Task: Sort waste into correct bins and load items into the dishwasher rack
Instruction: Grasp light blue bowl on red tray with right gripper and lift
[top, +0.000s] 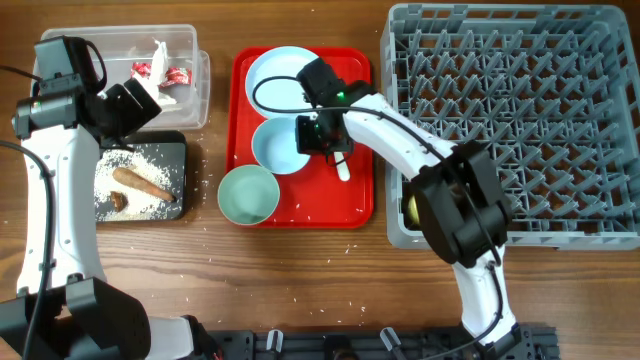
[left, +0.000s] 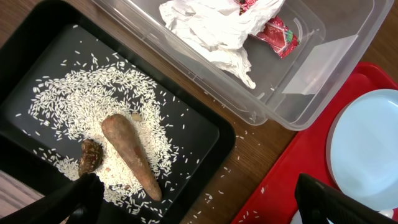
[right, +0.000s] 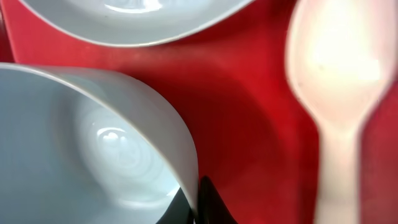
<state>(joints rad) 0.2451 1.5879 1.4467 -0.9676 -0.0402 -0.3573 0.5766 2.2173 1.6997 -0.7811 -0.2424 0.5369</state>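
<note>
The rack's far tray-side corner is empty, so my right gripper next needs to rise, tilt, carry the pale blue bowl outward over to that corner and release it.
My right gripper is shut on the rim of the pale blue bowl, which sits on the red tray; the pinched rim shows in the right wrist view. The pale blue plate lies behind the bowl, the mint-green bowl in front, the white spoon to the right. My left gripper is open and empty above the gap between the black tray and the clear tub. Rice, the brown stick and the brown lump lie in the black tray. Tissue and wrappers lie in the tub.
The grey dishwasher rack fills the right side; a yellow cup shows at its front left corner behind my right arm. The red serving tray holds the dishes. Stray rice grains lie on the wooden table.
</note>
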